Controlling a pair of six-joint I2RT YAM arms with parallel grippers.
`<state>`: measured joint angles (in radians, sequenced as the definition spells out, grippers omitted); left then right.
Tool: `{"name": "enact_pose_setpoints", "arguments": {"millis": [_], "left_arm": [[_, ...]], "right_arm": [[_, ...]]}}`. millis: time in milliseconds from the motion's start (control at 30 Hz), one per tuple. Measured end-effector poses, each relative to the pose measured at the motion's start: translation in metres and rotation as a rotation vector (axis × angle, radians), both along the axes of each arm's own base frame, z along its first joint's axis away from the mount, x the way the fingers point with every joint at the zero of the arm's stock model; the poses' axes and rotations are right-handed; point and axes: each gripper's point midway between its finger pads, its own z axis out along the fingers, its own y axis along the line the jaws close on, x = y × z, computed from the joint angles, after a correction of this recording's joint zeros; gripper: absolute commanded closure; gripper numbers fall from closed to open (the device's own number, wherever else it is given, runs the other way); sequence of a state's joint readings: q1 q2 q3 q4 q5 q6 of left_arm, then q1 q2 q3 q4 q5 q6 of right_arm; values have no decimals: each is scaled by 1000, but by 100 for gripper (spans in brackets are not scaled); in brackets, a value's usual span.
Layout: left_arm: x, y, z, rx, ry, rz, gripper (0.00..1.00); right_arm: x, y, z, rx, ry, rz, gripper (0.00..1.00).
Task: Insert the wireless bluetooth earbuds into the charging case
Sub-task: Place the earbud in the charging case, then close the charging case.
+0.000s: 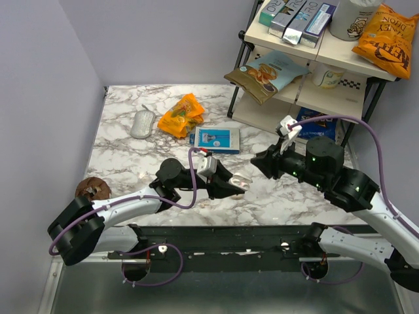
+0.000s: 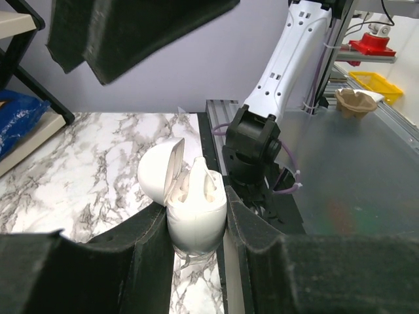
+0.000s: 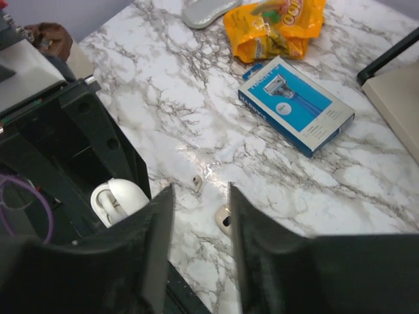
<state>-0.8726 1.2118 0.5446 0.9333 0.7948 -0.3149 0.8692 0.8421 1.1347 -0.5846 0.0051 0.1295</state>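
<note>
I need to turn my left gripper downward next and lower the charging case outward onto the patch of marble beside the blue-and-white box to let go of it. That patch is bare.
My left gripper (image 1: pixel 234 183) is shut on the white charging case (image 2: pixel 195 219) and holds it upright, with its lid hinged open to the left. White rounded shapes stand up inside the case; I cannot tell if one is an earbud. The case also shows in the right wrist view (image 3: pixel 118 199). A cream round patch with a dark spot (image 3: pixel 224 219) is on the marble, partly behind my right finger. A smaller beige piece (image 3: pixel 196 182) lies just beyond it. My right gripper (image 3: pixel 200 191) is open and empty, hovering above these two pieces, just right of the case (image 1: pixel 241 182).
A blue-and-white flat box (image 1: pixel 217 139) lies behind the grippers. An orange snack bag (image 1: pixel 182 114) and a flat grey oval pad with a loop (image 1: pixel 142 123) sit further back left. A brown lump (image 1: pixel 91 190) is at the left edge. A loaded shelf rack (image 1: pixel 314 65) stands at the back right.
</note>
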Motion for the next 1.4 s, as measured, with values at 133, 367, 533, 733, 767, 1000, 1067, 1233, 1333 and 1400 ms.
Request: {"name": "enact_pose_setpoints", "arguments": {"millis": [133,367,533,733,767,1000,1067,1233,1333,1400], "left_arm": [[-4,2,-4,5,5,-5,100],[-6,5,4,-17,-13,-2,100],[-5,5,5,-20,-13,4,100],[-4,5,5,-22,-19,13,100],[-3,4,5,-22,-21,14,100],[-2,4,5,-22,-26,21,100],[-2,4,4,-19,-26,22,100],[0,3,3,-17,-27,28,100],[1,3,3,-17,-27,33,100],[2,3,3,-18,-29,37,100]], "right_arm": [[6,1,-4,-4,16,-30,80],[9,15,-30,-58,81,4,80],[1,23,-36,-63,102,70,79],[-9,29,-35,-55,109,142,79],[-10,30,-35,-55,109,150,79],[-15,33,-34,-54,108,188,79],[-16,33,-34,-53,107,195,78],[-18,33,-33,-51,103,202,78],[-18,32,-32,-47,101,204,78],[-19,32,-31,-45,100,208,78]]}}
